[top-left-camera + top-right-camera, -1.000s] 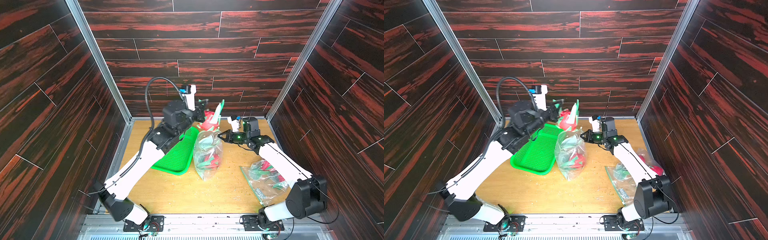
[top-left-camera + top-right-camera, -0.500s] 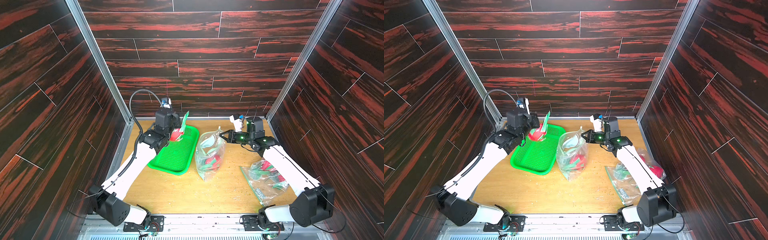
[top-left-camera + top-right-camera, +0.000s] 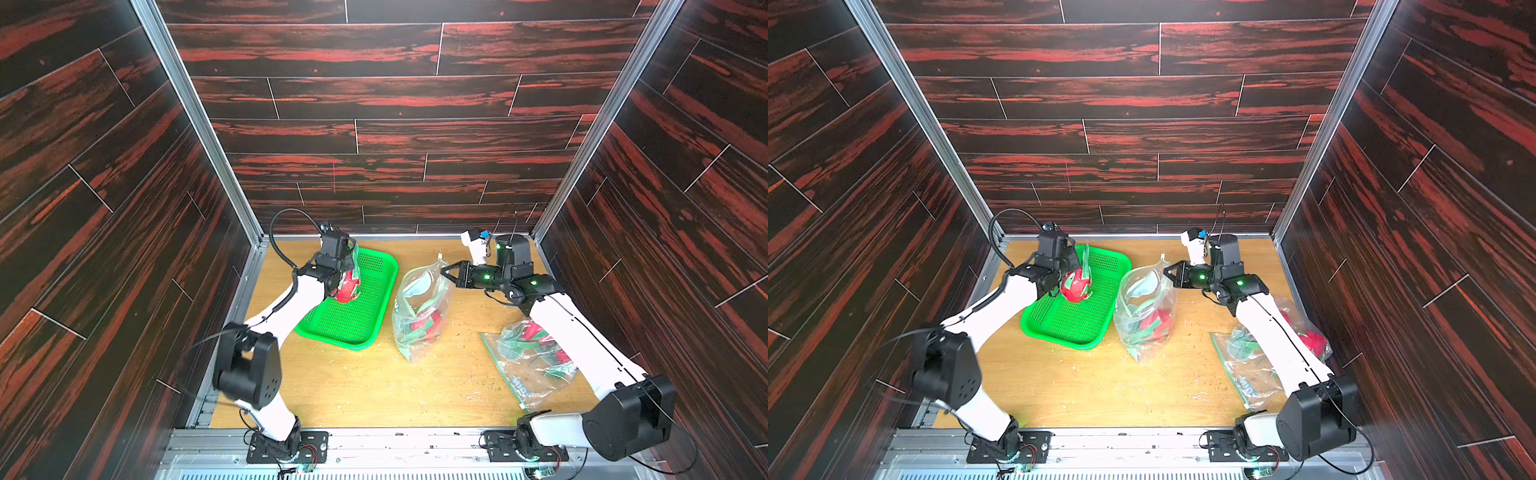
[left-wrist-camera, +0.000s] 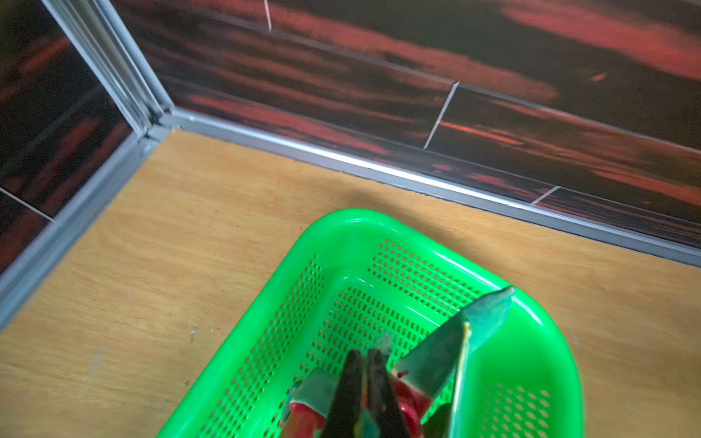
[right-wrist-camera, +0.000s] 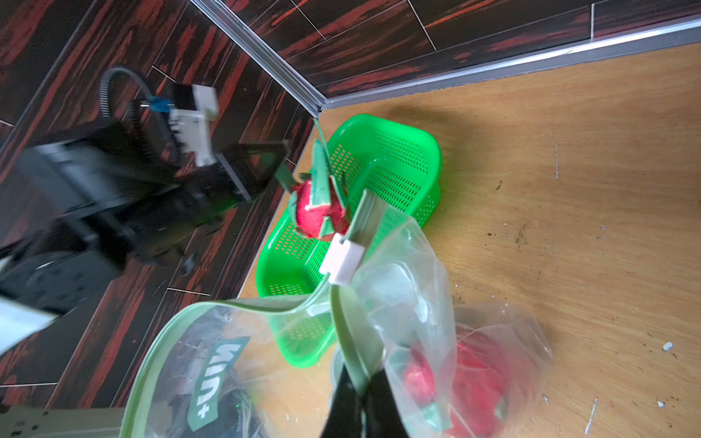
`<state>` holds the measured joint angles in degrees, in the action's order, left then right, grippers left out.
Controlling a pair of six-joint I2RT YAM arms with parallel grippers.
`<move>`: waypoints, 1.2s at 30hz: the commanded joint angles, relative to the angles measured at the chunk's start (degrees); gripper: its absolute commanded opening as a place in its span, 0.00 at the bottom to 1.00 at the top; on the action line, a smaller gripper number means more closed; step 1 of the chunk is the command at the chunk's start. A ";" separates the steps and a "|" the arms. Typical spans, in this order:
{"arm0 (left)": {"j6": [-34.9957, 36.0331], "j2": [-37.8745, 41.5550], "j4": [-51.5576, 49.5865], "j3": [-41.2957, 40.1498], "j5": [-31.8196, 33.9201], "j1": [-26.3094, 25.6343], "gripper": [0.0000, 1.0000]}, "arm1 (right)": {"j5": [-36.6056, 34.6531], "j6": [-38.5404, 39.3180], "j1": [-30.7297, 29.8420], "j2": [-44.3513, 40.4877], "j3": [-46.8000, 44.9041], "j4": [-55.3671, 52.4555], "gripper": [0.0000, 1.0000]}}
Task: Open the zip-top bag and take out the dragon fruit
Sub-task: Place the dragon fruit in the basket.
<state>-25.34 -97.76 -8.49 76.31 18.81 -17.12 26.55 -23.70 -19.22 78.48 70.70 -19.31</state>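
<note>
The dragon fruit already hangs low over the perforated basket's bottom, so the left gripper will next lower a little toward it and release the green scale there.
My left gripper (image 4: 364, 360) is shut on a green scale of a red dragon fruit (image 3: 1076, 284), which hangs low over the green perforated basket (image 3: 1121, 266). Whether the fruit touches the basket floor I cannot tell. The right wrist view shows the same fruit (image 5: 318, 208) above the basket. In both top views the clear zip-top bag (image 3: 419, 316) stands open in the middle of the table. My right gripper (image 3: 446, 274) is shut on its green zip rim (image 5: 352, 341) and holds the mouth up. Another dragon fruit (image 3: 1156, 322) lies inside the bag.
A second clear bag (image 3: 532, 361) with red and green fruit inside lies flat at the right, partly under my right arm. The basket sits close to the back left corner and side wall (image 4: 76, 212). Small crumbs dot the wooden table (image 3: 1100, 386).
My left arm has carried the dragon fruit from above the bag's mouth leftward and down to the basket. My right gripper has kept its hold on the bag's rim, and the bag has sagged slightly.
</note>
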 commanded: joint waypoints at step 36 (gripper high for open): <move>-8.23 4.35 -10.58 15.28 -34.98 -0.19 0.58 | 0.93 3.21 -0.26 1.59 2.77 -3.29 0.00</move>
<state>-31.94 -100.27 -16.71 90.78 -2.85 -14.85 27.79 -21.82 -19.22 79.48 71.53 -20.82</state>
